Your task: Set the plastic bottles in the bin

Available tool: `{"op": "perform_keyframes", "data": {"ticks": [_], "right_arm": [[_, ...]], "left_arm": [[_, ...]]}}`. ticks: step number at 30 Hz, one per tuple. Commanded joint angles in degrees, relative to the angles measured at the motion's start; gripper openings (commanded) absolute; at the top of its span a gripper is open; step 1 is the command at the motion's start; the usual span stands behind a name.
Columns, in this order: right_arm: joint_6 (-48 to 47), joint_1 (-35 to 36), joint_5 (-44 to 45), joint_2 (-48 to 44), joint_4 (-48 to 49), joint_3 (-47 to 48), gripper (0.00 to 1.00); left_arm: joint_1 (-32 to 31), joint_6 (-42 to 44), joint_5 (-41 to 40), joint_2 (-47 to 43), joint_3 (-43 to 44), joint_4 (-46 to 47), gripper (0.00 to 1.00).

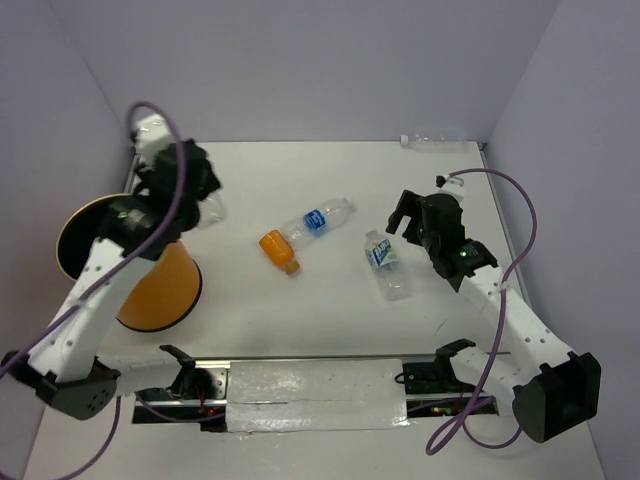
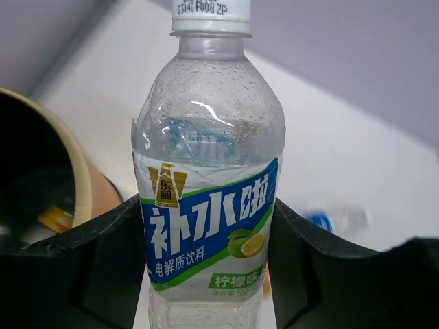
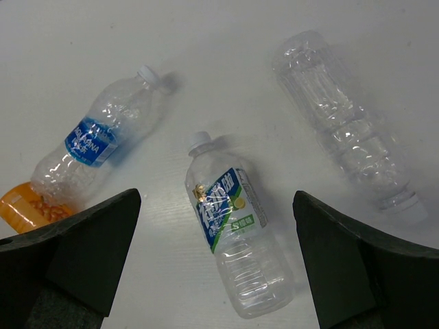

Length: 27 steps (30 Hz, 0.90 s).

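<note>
The bin's dark opening (image 1: 88, 236) (image 2: 31, 175) is to the left of my left gripper in the top view. So next my left gripper will carry the bottle that way over it and let go.
My left gripper (image 2: 206, 226) is shut on a clear plastic bottle (image 2: 209, 137) with a blue-and-white label and white cap; both fingers press on its sides. In the top view this gripper (image 1: 200, 200) and its bottle (image 1: 212, 210) are just right of the orange bin (image 1: 160, 290). The bin's pale rim (image 2: 81, 185) shows at the left of the left wrist view. My right gripper (image 3: 216, 205) hangs open above a labelled bottle (image 3: 233, 233) lying on the table (image 1: 387, 265). Another labelled bottle (image 1: 318, 220) and the stubby orange bottle (image 1: 278, 250) lie mid-table.
An unlabelled clear bottle (image 3: 350, 130) lies to the right of my right gripper, mostly hidden under the arm in the top view. One more clear bottle (image 1: 432, 140) rests against the back wall. White walls close the table in on three sides.
</note>
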Motion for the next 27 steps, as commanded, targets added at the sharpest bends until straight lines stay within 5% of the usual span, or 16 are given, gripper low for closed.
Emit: {"op": "perform_keyframes", "data": {"ticks": [1, 5, 9, 14, 17, 20, 27], "right_arm": [[0.18, 0.51, 0.23, -1.42, 1.07, 0.55, 1.0], [0.27, 0.42, 0.84, -0.98, 0.89, 0.46, 1.0], [0.27, 0.51, 0.14, -0.19, 1.07, 0.81, 1.0], [0.09, 0.42, 0.14, 0.07, 1.07, 0.64, 1.0], [0.45, 0.51, 0.23, 0.25, 0.98, 0.46, 1.0], [0.18, 0.51, 0.14, 0.16, 0.98, 0.46, 1.0], [-0.43, 0.42, 0.67, 0.16, 0.36, 0.9, 1.0]], "left_arm": [[8.68, 15.26, -7.91, -4.87, 5.05, -1.9, 0.46], [19.57, 18.26, -10.63, -8.49, 5.42, 0.48, 0.48], [24.95, 16.87, -17.65, -9.72, 3.49, 0.21, 0.48], [30.06, 12.66, -15.12, -11.3, -3.09, 0.66, 0.5], [30.5, 9.75, -14.68, -13.14, -8.72, 0.57, 0.61], [30.68, 8.95, -13.8, -14.55, -12.51, 1.45, 0.99], [29.71, 15.98, -2.13, -13.86, -8.04, 6.36, 0.99]]}}
